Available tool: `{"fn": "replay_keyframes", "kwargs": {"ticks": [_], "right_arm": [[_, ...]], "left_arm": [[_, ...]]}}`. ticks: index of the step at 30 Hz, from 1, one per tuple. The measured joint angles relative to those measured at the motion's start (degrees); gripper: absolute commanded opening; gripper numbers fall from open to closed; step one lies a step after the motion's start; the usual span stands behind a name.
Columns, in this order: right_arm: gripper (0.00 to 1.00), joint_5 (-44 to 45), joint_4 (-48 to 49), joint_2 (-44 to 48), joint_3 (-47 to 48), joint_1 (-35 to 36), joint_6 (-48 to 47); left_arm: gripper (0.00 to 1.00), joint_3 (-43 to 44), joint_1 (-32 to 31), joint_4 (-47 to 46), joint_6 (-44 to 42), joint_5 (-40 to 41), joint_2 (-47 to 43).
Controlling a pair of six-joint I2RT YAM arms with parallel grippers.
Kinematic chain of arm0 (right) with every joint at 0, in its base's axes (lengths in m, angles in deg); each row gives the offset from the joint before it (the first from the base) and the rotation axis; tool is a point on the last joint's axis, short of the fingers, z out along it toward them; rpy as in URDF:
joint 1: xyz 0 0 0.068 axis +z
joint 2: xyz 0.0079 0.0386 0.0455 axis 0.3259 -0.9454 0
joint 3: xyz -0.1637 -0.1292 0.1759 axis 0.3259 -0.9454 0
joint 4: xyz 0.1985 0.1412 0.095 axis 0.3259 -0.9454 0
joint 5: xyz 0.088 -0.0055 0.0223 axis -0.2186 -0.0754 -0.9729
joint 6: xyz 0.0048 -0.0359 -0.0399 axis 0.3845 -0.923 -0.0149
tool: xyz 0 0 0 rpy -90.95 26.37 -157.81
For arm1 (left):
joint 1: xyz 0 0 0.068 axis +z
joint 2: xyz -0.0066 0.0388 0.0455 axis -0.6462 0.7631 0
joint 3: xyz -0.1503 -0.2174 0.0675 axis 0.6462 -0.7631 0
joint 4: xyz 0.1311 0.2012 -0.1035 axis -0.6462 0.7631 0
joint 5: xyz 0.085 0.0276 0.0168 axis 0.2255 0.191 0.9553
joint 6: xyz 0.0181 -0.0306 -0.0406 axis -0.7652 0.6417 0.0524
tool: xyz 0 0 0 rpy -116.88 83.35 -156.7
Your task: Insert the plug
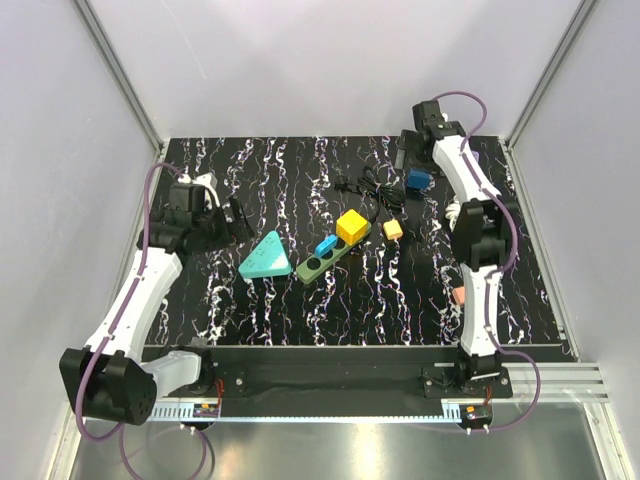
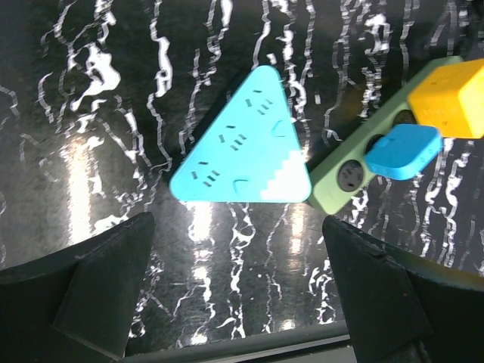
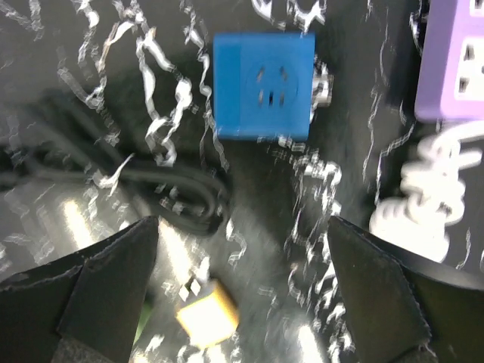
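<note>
Next, my right gripper moves down with its fingers spread around the blue cube adapter (image 1: 418,181) (image 3: 262,87) below it. The adapter lines up with the open gap between the fingers.
A green power strip (image 1: 318,265) lies mid-table with a blue plug (image 1: 326,246) and a yellow cube plug (image 1: 352,227) standing in it. It also shows in the left wrist view (image 2: 336,178). A small orange plug (image 1: 393,229) lies loose to its right, prongs showing in the right wrist view (image 3: 206,315). My left gripper (image 1: 238,216) is open and empty, hovering left of a teal triangular socket (image 2: 246,144), fingers (image 2: 113,280) wide apart. My right gripper (image 1: 404,152) is open and empty, high over the back right, with the orange plug low between its fingers (image 3: 113,280).
A blue cube adapter (image 3: 263,85) lies beyond the orange plug, also in the top view (image 1: 418,180). A coiled black cable (image 1: 370,190) lies left of it. A purple power strip (image 3: 454,60) with a white cord (image 3: 423,204) is at the right. A pink object (image 1: 458,296) sits by the right arm.
</note>
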Motion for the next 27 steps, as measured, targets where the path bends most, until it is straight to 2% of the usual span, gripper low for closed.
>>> {"fn": "replay_keyframes", "kwargs": {"ticks": [9,14,17,18,21,22,27], "right_arm": [[0.98,0.96,-5.42,-14.49,20.68,-1.18,-2.99],[0.97,2.49,-6.34,-18.23,24.41,-2.29,-2.99],[0.89,2.12,-6.56,-20.11,25.22,-3.15,-3.34],[0.8,1.88,-6.54,-20.65,25.46,-3.37,-3.54],[0.65,0.83,-6.4,-21.9,26.14,-3.8,-4.44],[0.53,0.63,-6.47,-21.99,26.14,-3.91,-4.79],[0.17,-1.36,-6.12,-21.99,26.25,-4.2,-6.4]], "left_arm": [[0.99,-0.02,0.0,-0.72,0.0,-2.49,-0.04],[0.99,-0.15,0.0,-1.01,0.0,-2.93,0.17],[0.99,-0.42,0.0,-1.16,0.0,-2.93,0.17],[0.99,-0.5,0.0,-1.18,0.0,-2.93,0.17],[0.99,-0.57,0.0,-1.29,0.0,-2.93,0.2],[0.99,-0.57,0.0,-1.36,0.0,-2.93,0.2],[0.99,-0.9,0.0,-1.46,0.0,-3.23,0.31]]}}
